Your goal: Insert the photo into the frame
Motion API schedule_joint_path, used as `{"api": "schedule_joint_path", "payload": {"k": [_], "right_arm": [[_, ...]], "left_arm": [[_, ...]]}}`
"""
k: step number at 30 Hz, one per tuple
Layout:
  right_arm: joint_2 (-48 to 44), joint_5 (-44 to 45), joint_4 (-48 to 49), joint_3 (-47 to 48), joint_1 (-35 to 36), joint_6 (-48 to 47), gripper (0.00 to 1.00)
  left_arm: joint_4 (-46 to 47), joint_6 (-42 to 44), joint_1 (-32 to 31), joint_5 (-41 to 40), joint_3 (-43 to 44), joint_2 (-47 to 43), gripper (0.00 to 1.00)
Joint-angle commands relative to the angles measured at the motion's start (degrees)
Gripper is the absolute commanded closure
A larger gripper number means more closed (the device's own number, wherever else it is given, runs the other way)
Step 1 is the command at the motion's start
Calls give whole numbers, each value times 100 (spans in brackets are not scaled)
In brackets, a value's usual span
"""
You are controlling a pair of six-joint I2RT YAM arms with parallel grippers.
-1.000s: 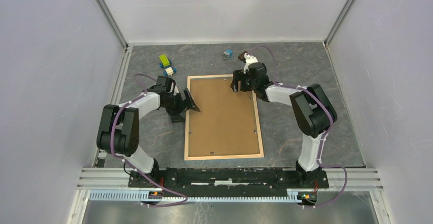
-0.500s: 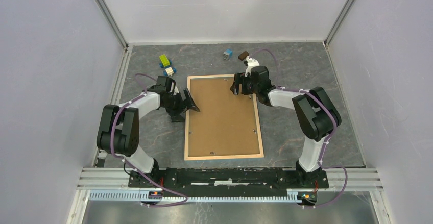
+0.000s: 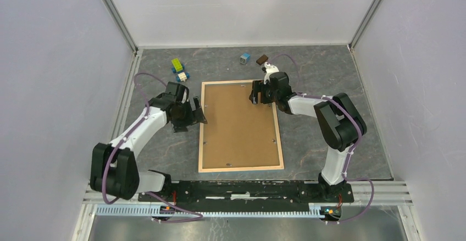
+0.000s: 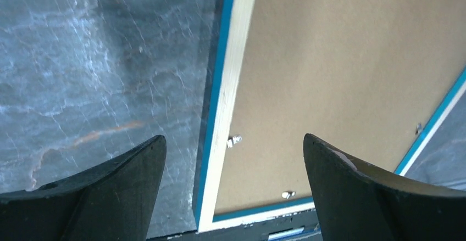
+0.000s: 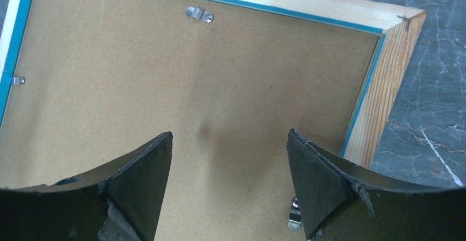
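Note:
I will next move my right gripper to the right in the top view and down astride the frame's bar, because the gripper is above the backing board (image 3: 239, 125).
The frame (image 3: 201, 142) lies face down in the middle of the table, its light wood back up and a blue edge showing (image 4: 233, 87) (image 5: 379, 104). A plain brown backing board (image 3: 239, 125) (image 4: 340, 60) (image 5: 165, 76) fills it, with small metal clips (image 5: 199, 14) (image 4: 234, 140) along the inner edge. The photo is out of view. My left gripper (image 3: 199, 112) (image 4: 233, 142) is open above the frame's left rail, holding nothing. My right gripper (image 3: 254, 95) (image 5: 229, 136) is open over the board near the far right corner, also holding nothing.
Small toy blocks lie beyond the frame: a green one (image 3: 177, 65), a blue and white one (image 3: 181, 77), a small blue cube (image 3: 245, 58) and a brown piece (image 3: 262, 60). Walls enclose the table on the left, the right and at the back.
My left arm has risen a little, keeping its gripper over the frame's left rail. The right gripper has barely shifted. The frame has not moved.

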Motion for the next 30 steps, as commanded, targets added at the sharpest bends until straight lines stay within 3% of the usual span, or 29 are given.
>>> {"api": "schedule_joint_path", "payload": {"k": [1, 9, 13, 18, 30], "right_arm": [[-141, 43, -164, 206, 19, -135, 18], [-1350, 901, -1254, -143, 21, -475, 7], [-1887, 1547, -1441, -737, 20, -323, 8], [-2076, 1516, -1298, -1346, 21, 208, 16], [-1495, 2005, -1727, -1192, 5, 187, 32]], "left_arm": [[-332, -50, -105, -249, -334, -484, 0], [741, -562, -397, 2, -791, -219, 4], [1148, -716, -723, -6, -681, 243, 5], [1453, -835, -1072, -181, -196, 844, 7], [1413, -562, -1278, -74, 1295, 2202, 11]]}}
